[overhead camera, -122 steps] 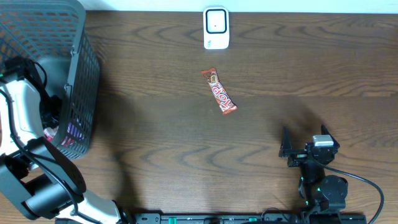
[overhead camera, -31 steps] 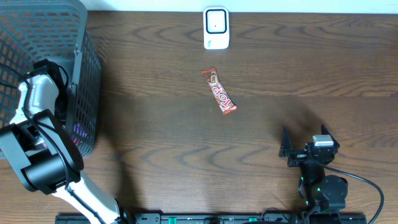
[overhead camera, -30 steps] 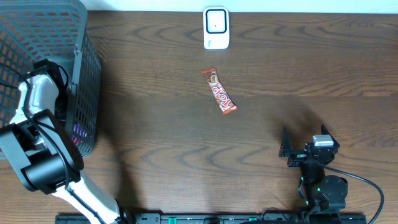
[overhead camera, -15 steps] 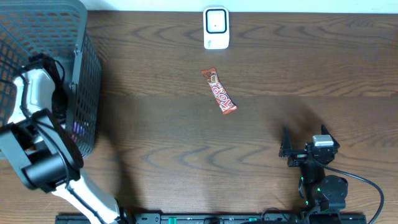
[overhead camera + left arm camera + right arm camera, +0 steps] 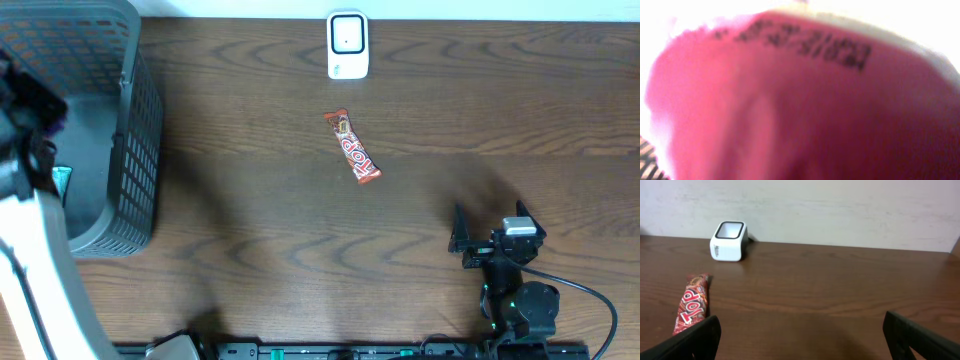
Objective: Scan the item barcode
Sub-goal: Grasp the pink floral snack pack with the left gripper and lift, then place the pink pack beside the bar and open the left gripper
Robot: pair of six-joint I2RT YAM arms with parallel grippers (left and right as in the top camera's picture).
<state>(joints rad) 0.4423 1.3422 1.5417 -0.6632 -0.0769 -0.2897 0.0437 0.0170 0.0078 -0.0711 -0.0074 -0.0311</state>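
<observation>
The packet in my left gripper should go up past the basket's rim next. Then it should come down beside the candy bar, where the table is empty near the scanner.
A pink packet (image 5: pixel 790 110) with a line of black print along its top fills the left wrist view, pressed close and blurred. Overhead, a purple edge of it (image 5: pixel 57 113) shows beside my left gripper (image 5: pixel 38 105), raised over the grey mesh basket (image 5: pixel 135 120) at the far left. The fingers themselves are hidden behind the packet. The white scanner (image 5: pixel 348 45) stands at the table's back middle, also in the right wrist view (image 5: pixel 729 241). My right gripper (image 5: pixel 488 215) rests open at the front right, with nothing between its fingers (image 5: pixel 690 340).
A red "Top" candy bar (image 5: pixel 353 147) lies on the wooden table in front of the scanner, left of my right gripper (image 5: pixel 805 340) in its wrist view (image 5: pixel 691 302). A teal bit (image 5: pixel 62 180) shows inside the basket. A pale wall stands behind the table.
My left arm has risen out of the basket toward the camera, taking the pink packet with it. The purple patch low in the basket is gone. The right arm has not moved.
</observation>
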